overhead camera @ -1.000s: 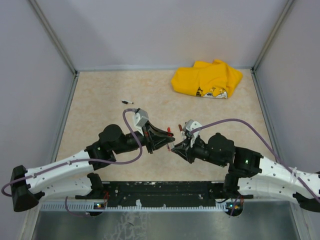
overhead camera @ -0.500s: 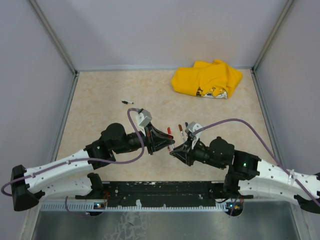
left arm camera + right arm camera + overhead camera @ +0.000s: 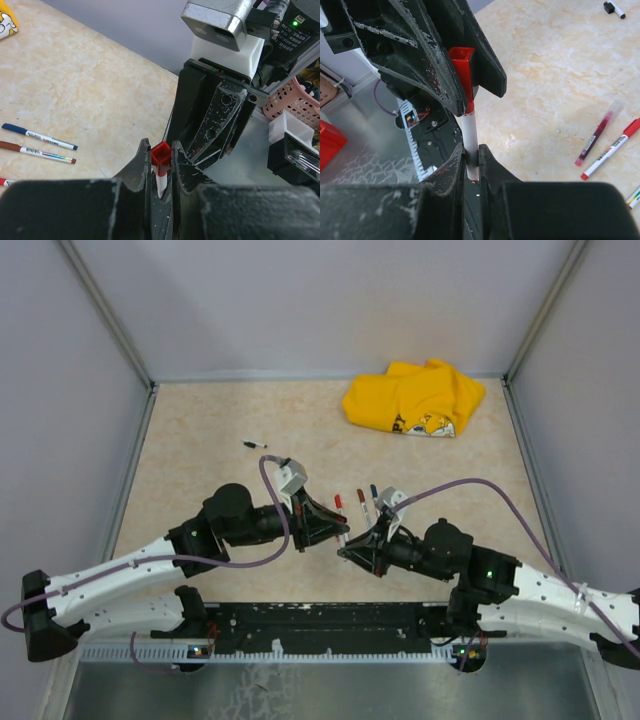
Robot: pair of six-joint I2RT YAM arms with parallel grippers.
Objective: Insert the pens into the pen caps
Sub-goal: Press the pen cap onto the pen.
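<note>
My right gripper will next move down with a tilt toward the table, onto the bare tabletop beside the loose pens, to release the pen, because the pen's end is capped.
My left gripper (image 3: 161, 145) is shut on a red pen cap (image 3: 161, 155), open end facing away. My right gripper (image 3: 471, 150) is shut on a white-barrelled pen (image 3: 469, 135). The pen's far end sits inside the red cap (image 3: 462, 75), between the left fingers (image 3: 425, 60). In the top view the left gripper (image 3: 334, 531) and right gripper (image 3: 349, 548) meet tip to tip above the table's near middle. Four loose pens (image 3: 362, 503) lie just behind them; three also show in the left wrist view (image 3: 37, 136) and three in the right wrist view (image 3: 595, 140).
A yellow cloth (image 3: 415, 398) lies bunched at the back right. A small black-ended pen piece (image 3: 256, 445) lies alone at the left middle and also shows in the right wrist view (image 3: 612, 7). Grey walls enclose the table. A black rail (image 3: 320, 618) runs along the near edge.
Both grippers have stayed tip to tip and shifted slightly toward the near edge. The right arm has swung lower, uncovering the loose pens behind it.
</note>
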